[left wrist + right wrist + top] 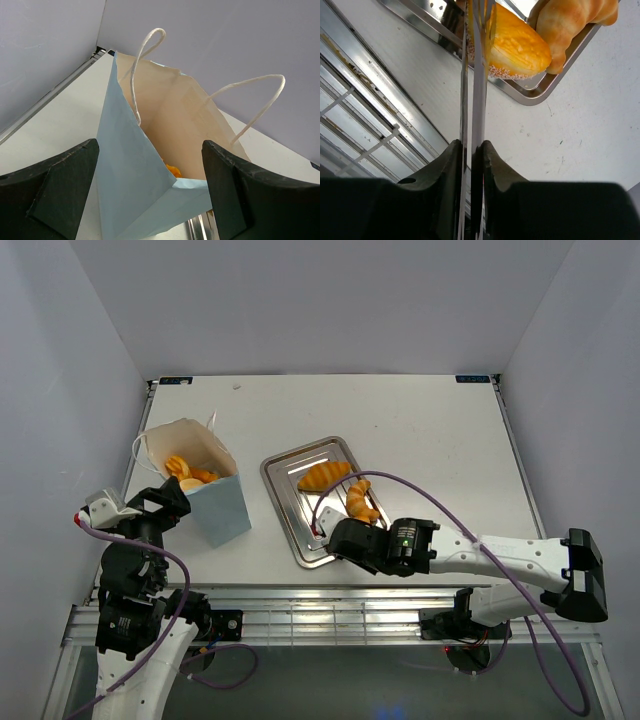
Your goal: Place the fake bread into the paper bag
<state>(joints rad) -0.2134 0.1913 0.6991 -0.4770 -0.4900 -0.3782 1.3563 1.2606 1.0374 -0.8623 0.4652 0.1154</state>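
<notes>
The standing bag's opening is to the left of my right gripper in the top view, so I need to lift, swing the tongs over it and release the bread.
The paper bag [205,490] stands open at the left of the table, pale blue outside, with fake bread [190,473] showing inside it. My left gripper [165,502] is open, its jaws on either side of the bag's near corner [145,165]; an orange piece [172,170] peeks out inside. My right gripper [472,147] is shut on thin metal tongs [475,75]. The tong tips reach an orange seeded pastry [517,47] on the silver tray [530,95]. A tan croissant [575,20] lies beside it. From above, a long loaf [324,475] and a twisted piece [360,502] lie on the tray [290,515].
The bag's white string handles [250,110] stand up above its mouth. A grooved metal rail [330,605] runs along the table's near edge below the right gripper [345,537]. Grey walls close in the table on three sides.
</notes>
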